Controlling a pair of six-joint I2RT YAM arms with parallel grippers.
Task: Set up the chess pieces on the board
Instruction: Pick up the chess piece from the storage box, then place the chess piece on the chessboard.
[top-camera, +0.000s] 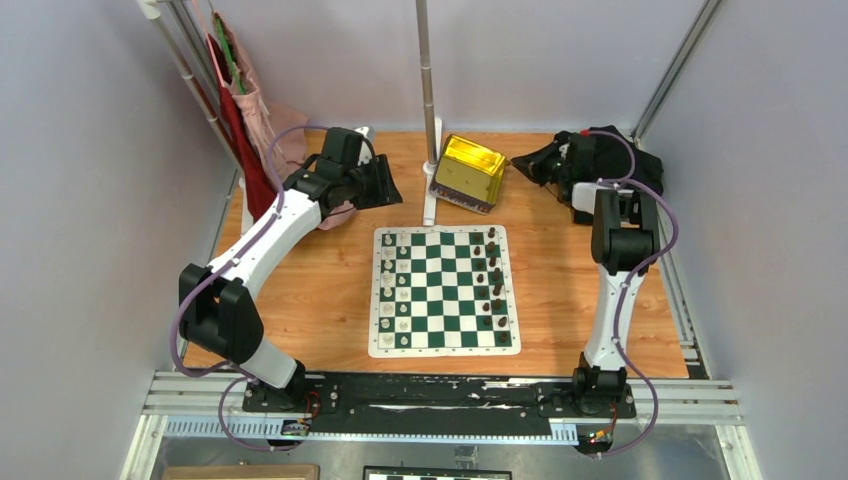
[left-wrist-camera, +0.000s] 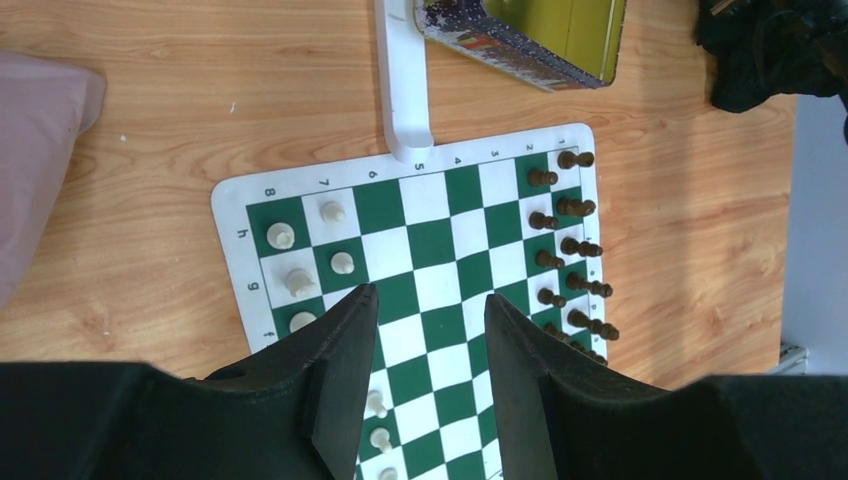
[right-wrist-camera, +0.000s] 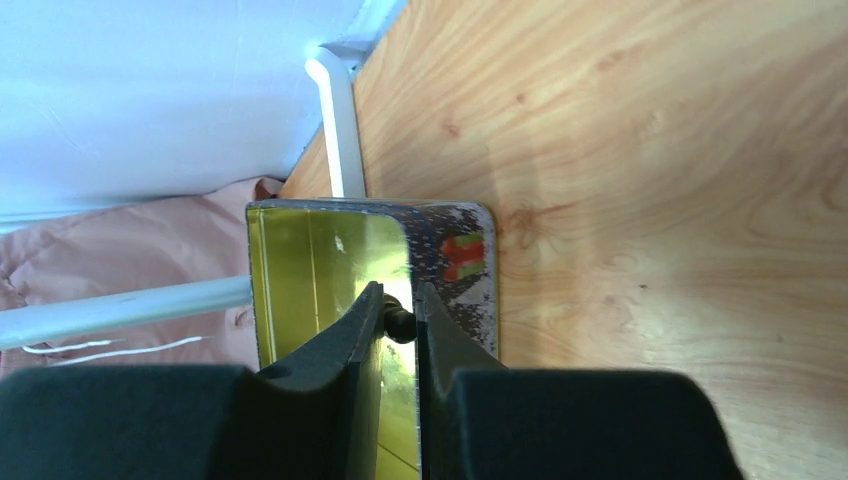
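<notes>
The right gripper moves back from the gold tin and down next, to release its piece on the empty near square, since the inner dark file has a gap there.
The green-and-white board lies mid-table. Dark brown chess pieces stand in two files along its right edge, and cream-white pieces along its left. In the left wrist view the board lies below, dark pieces on its right. My left gripper hovers open over the board with nothing between its fingers; from above it sits behind the board's far left corner. My right gripper is shut on one dark chess piece, held above the gold tin.
The gold tin stands behind the board beside a white pole and its foot. Pink cloth hangs at the back left. A black bundle fills the back right corner.
</notes>
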